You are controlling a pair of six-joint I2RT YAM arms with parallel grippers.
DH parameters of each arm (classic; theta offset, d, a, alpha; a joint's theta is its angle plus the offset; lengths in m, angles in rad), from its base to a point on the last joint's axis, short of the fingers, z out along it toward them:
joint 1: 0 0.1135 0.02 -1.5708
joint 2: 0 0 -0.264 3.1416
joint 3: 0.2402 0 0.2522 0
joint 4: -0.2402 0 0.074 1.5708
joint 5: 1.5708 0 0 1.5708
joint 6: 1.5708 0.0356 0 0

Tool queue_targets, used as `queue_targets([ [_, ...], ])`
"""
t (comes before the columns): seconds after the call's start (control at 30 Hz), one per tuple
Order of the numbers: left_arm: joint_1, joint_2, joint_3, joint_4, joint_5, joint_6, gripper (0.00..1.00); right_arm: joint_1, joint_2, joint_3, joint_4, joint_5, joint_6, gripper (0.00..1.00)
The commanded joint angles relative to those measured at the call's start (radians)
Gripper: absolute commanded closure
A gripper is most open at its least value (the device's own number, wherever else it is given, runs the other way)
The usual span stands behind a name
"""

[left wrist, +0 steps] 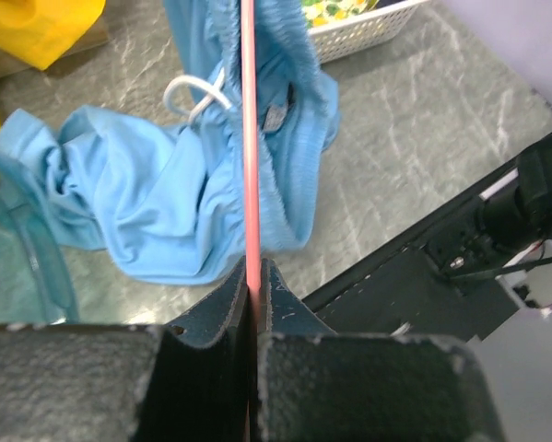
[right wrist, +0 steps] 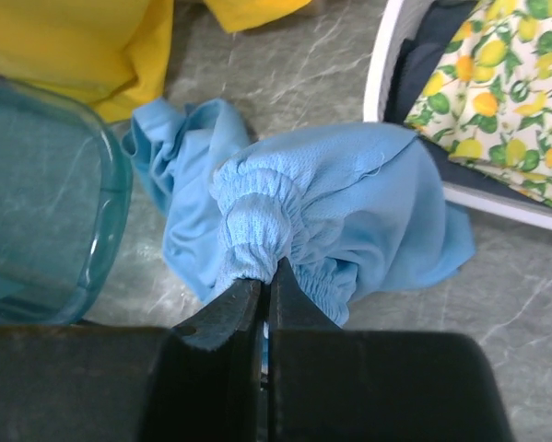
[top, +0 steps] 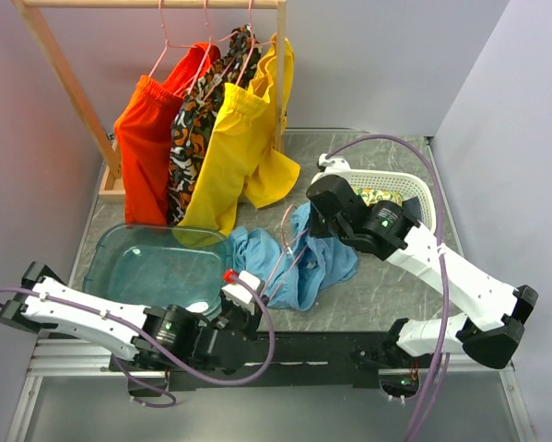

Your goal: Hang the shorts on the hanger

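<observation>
The left gripper should move down and to the right in the top view toward the waistband's near end [top: 301,299] [left wrist: 287,232] before it releases, because the hanger's held end is outside it.
The light-blue shorts [top: 299,262] lie bunched on the table between the arms, with the waistband lifted. My right gripper [right wrist: 268,276] is shut on the gathered elastic waistband of the shorts [right wrist: 349,203]. The thin pink hanger [left wrist: 249,138] runs straight up from my left gripper [left wrist: 254,269], which is shut on its wire. The wire passes along the waistband, beside the white drawstring [left wrist: 197,92]. From above, the hanger [top: 277,262] reaches from the left gripper [top: 246,293] toward the right gripper [top: 318,221].
A teal plastic tub [top: 156,262] sits left of the shorts. A white basket [top: 400,184] holding a lemon-print cloth [right wrist: 497,83] stands at the right. Behind, a wooden rack [top: 64,74] carries orange, patterned and yellow garments on pink hangers.
</observation>
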Motion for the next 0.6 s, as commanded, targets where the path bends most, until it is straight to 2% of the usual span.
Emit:
queue_targets([
  [0.0,-0.022,-0.023,-0.066,0.233,-0.109,0.038,0.99,0.01,-0.015,0.018,0.035,-0.033,0.019,0.84],
  [0.07,-0.022,-0.038,-0.105,0.357,-0.08,0.096,0.99,0.008,-0.035,-0.018,0.053,-0.026,0.03,0.71],
  [0.1,-0.022,-0.05,-0.143,0.39,-0.073,0.11,0.99,-0.006,-0.058,-0.029,0.065,-0.03,0.034,0.58],
  [0.17,-0.017,-0.058,-0.192,0.494,-0.067,0.148,0.99,-0.024,-0.086,-0.057,0.078,-0.049,0.048,0.5],
  [0.2,-0.014,-0.058,-0.206,0.539,-0.07,0.159,0.99,-0.032,-0.115,-0.067,0.091,-0.065,0.051,0.42],
  [0.3,-0.003,-0.052,-0.27,0.687,-0.081,0.196,0.99,-0.066,-0.179,-0.113,0.118,-0.096,0.077,0.3],
  [0.37,0.015,-0.04,-0.31,0.782,-0.054,0.208,0.99,-0.108,-0.209,-0.152,0.124,-0.096,0.109,0.27],
  [0.5,0.03,0.002,-0.338,0.837,-0.037,0.2,0.99,-0.24,-0.261,-0.228,0.124,-0.157,0.131,0.22],
  [0.57,0.034,0.023,-0.343,0.849,-0.037,0.202,0.99,-0.367,-0.265,-0.253,0.142,-0.222,0.129,0.22],
])
